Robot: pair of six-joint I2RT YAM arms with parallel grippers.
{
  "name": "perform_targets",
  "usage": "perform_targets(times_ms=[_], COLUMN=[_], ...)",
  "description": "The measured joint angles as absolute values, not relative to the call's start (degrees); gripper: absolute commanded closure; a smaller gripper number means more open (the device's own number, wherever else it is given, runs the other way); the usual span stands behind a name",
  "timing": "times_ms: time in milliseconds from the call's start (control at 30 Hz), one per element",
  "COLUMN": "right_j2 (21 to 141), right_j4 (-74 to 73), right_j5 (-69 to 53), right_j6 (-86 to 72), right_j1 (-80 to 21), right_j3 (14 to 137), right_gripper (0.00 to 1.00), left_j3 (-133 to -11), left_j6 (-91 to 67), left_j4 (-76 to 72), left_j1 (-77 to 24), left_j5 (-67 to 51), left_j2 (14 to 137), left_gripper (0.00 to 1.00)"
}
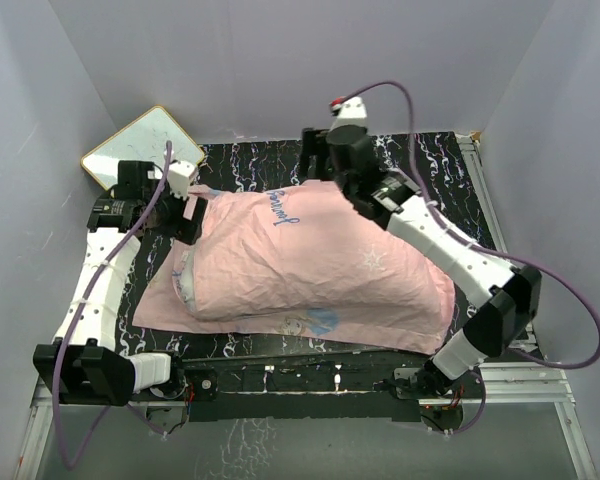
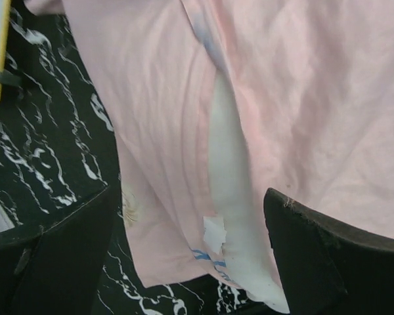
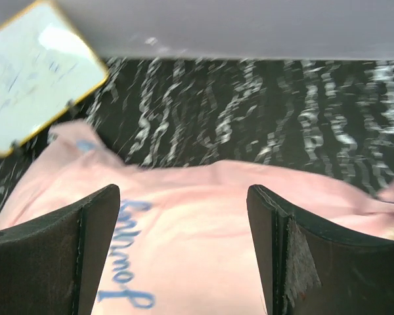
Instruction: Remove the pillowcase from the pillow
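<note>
The pillowcase's edge fold (image 1: 178,250) (image 2: 177,187) is below, beside the white pillow strip. My left gripper will next lower its open fingertips around the fold where it gapes loose.
The pillowcase (image 1: 320,265) lies pale pink side out over the pillow in the middle of the black marbled table, with blue script near its far edge. In the left wrist view its open end (image 2: 151,131) gapes and a strip of the white pillow (image 2: 228,170) with a small tag (image 2: 214,233) shows inside. My left gripper (image 1: 192,215) is open at the case's left end, its jaws straddling the opening (image 2: 189,197) without pinching it. My right gripper (image 1: 328,172) is open just above the far edge of the pillowcase (image 3: 197,262), both fingers in the air over the fabric (image 3: 182,190).
A yellow-framed whiteboard (image 1: 142,148) leans in the far left corner, close behind my left arm; it also shows in the right wrist view (image 3: 33,65). Grey walls enclose the table (image 1: 430,160) on three sides. A metal rail (image 1: 485,200) runs along the right.
</note>
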State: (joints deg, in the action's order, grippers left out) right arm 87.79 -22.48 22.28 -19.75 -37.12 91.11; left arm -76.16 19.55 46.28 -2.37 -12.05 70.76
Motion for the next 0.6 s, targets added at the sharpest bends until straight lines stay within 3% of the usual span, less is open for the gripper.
perform_targets(times_ms=[167, 233, 367, 600], right_j2=[94.89, 96.49, 96.03, 90.91], right_j4=[-22.5, -21.98, -20.43, -12.6], right_j5=[19.0, 16.91, 14.31, 14.17], right_j6=[-17.34, -16.64, -16.49, -16.91], right_j1=[-45.58, -47.55, -48.64, -48.01], right_j3=[92.03, 91.07, 83.85, 69.89], right_gripper=[0.23, 0.31, 0.47, 0.55], left_j3=[-68.34, -67.18, -65.23, -58.7], left_j6=[19.75, 19.73, 19.59, 21.17], left_j4=[45.41, 44.21, 40.58, 32.51], left_j1=[-2.33, -2.24, -1.83, -1.45], left_j5=[-11.22, -10.79, -9.5, -4.21], left_j2=[70.91, 70.96, 71.09, 71.88], left_gripper=[0.22, 0.27, 0.35, 0.41])
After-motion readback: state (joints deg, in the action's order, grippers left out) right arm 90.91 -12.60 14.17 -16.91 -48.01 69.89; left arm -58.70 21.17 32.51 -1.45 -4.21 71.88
